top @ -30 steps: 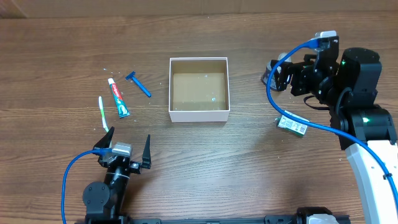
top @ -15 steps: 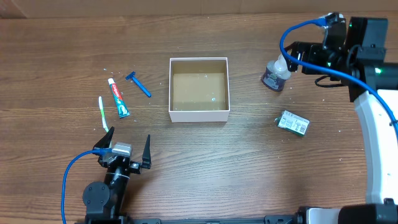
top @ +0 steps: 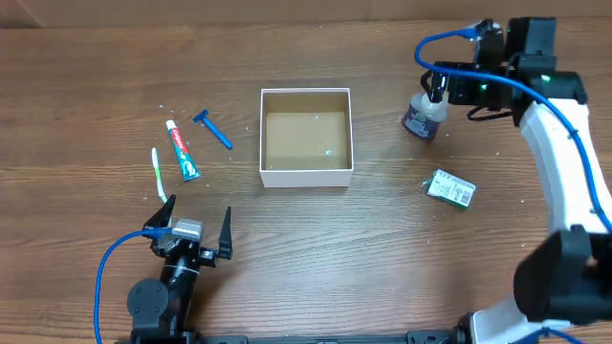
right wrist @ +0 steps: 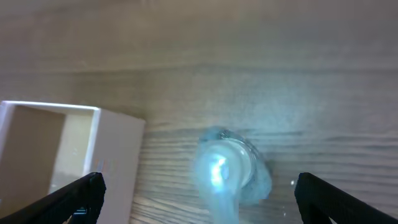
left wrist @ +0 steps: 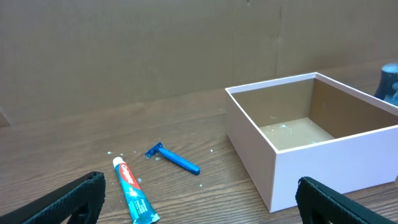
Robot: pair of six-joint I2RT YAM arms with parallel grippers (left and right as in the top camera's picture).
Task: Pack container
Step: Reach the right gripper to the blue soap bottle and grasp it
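Note:
The right gripper lowers around the small clear bottle's top (top: 434, 96) (right wrist: 223, 168) next, then closes its fingers on it, since that top stands between the open fingers.
The container (top: 306, 176), a square white box with a brown floor, stands mid-table and holds nothing but a few specks. It also shows in the left wrist view (left wrist: 292, 168) and the right wrist view (right wrist: 118, 143). A small clear bottle with a dark base (top: 423, 117) stands to its right. My right gripper (top: 438, 82) is open and hovers just above the bottle, which appears blurred between the fingers in the right wrist view (right wrist: 227, 171). My left gripper (top: 189, 231) is open and empty near the front edge; in its wrist view (left wrist: 199, 205) nothing lies between the fingers.
A toothpaste tube (top: 183, 151), a blue razor (top: 214, 130) and a toothbrush (top: 160, 174) lie left of the container. A small green packet (top: 450, 189) lies at the front right. The toothpaste (left wrist: 134, 199) and razor (left wrist: 174, 159) show in the left wrist view.
My right arm has moved down and across until its open gripper is over the bottle. The left arm and the objects have not moved.

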